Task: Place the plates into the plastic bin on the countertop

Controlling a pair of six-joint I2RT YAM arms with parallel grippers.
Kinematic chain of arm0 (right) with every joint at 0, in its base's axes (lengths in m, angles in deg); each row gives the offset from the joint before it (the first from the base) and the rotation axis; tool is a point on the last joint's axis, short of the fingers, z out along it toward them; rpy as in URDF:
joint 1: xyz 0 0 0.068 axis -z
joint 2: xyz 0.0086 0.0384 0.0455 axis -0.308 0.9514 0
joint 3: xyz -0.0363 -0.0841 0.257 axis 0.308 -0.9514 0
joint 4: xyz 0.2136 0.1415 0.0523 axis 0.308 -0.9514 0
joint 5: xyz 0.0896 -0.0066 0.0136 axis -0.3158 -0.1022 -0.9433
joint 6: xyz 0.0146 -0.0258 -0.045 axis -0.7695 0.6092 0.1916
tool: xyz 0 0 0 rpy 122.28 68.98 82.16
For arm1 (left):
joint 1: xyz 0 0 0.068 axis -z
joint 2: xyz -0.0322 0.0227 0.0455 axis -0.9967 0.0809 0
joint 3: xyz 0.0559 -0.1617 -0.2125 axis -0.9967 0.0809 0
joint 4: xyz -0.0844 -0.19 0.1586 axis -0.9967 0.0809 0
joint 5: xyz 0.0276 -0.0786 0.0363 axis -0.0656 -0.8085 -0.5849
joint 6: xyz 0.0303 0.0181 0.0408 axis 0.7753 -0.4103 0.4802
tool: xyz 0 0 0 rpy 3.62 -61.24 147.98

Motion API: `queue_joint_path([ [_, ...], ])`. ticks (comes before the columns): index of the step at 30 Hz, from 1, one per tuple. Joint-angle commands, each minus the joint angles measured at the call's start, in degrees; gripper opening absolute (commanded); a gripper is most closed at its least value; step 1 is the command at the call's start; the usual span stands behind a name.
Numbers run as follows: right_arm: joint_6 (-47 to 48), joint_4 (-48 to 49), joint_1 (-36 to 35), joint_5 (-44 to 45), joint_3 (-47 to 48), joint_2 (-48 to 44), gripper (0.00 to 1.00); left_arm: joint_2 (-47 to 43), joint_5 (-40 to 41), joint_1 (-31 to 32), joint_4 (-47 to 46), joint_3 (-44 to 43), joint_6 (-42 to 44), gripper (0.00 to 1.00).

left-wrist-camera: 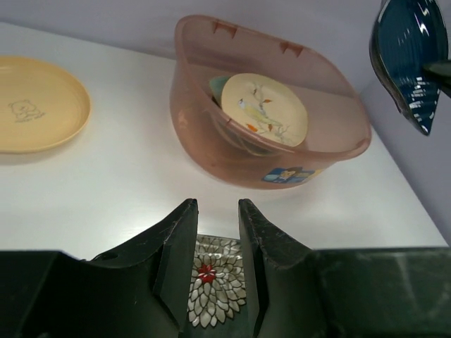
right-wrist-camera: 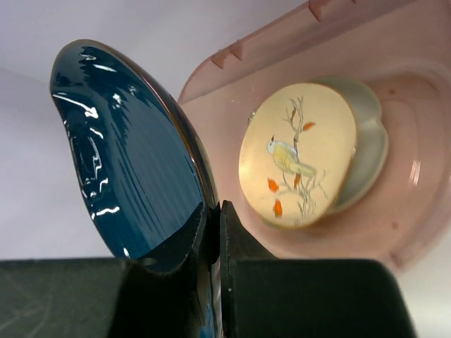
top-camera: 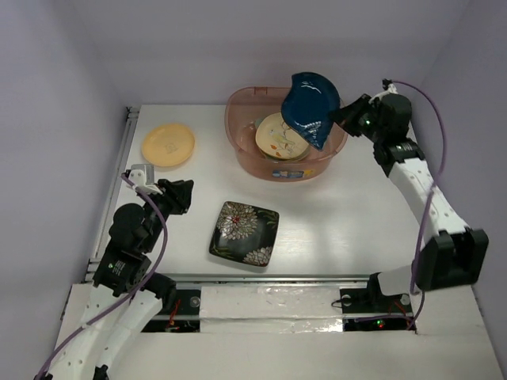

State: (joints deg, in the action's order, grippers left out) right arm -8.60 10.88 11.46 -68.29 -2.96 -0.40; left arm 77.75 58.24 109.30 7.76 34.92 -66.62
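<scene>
The blue plate [top-camera: 310,104] still hangs above the bin, so my right gripper next comes down and to the left in the top view, over the cream plate [top-camera: 276,138].
My right gripper [top-camera: 339,117] is shut on the rim of the dark blue leaf-shaped plate [top-camera: 310,104], holding it on edge and tilted above the right side of the pinkish plastic bin [top-camera: 295,169]. In the right wrist view the fingers [right-wrist-camera: 232,232] pinch the blue plate [right-wrist-camera: 127,155]. A cream plate with a bird drawing [top-camera: 279,136] leans in the bin on a pale green dish [right-wrist-camera: 370,141]. A yellow-orange plate [top-camera: 168,145] and a square black floral plate [top-camera: 244,233] lie on the countertop [top-camera: 364,222]. My left gripper [top-camera: 179,195] is open and empty, left of the floral plate [left-wrist-camera: 210,289].
A metal rail [top-camera: 120,182] runs along the countertop's left edge. Pale walls close in the back and both sides. The bin [left-wrist-camera: 211,141] stands at the back centre, with the yellow-orange plate [left-wrist-camera: 32,105] to its left.
</scene>
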Motion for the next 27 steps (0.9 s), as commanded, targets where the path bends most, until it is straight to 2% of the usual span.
queue_joint_path([
  [1, -1.4, 13.22, -0.63, -2.72, 7.96, 6.5, 0.0, 1.96, 0.03, -1.18, -2.05, 0.62, 0.56, 0.26],
  [7, 1.41, 8.92, -2.48, -3.86, 22.28, 23.18, 0.0, 5.39, 2.31, -2.32, -1.7, 0.44, 0.56, 0.25],
  [10, 2.03, 5.15, -3.09, -4.12, 26.85, 27.95, 0.0, 6.53, 3.46, -2.32, -1.17, 0.36, 0.48, 0.24],
  [18, 3.96, 2.42, -5.82, -5.61, 29.94, 36.57, 0.0, 8.2, 7.24, -2.85, -1.17, 0.27, -0.32, 0.24],
  [22, 3.96, 3.11, -6.35, -5.09, 28.72, 38.25, 0.0, 9.61, 6.46, -3.37, -1.7, 0.0, -1.11, 0.25],
  [25, 3.52, 3.47, -6.35, -5.35, 28.36, 39.56, 0.04, 11.27, 4.18, -4.07, -2.66, -0.35, -1.9, 0.27],
  [27, 3.61, 1.81, -6.35, -5.97, 29.32, 41.05, 0.14, 12.76, 2.42, -4.69, -3.62, -0.96, -2.42, 0.29],
])
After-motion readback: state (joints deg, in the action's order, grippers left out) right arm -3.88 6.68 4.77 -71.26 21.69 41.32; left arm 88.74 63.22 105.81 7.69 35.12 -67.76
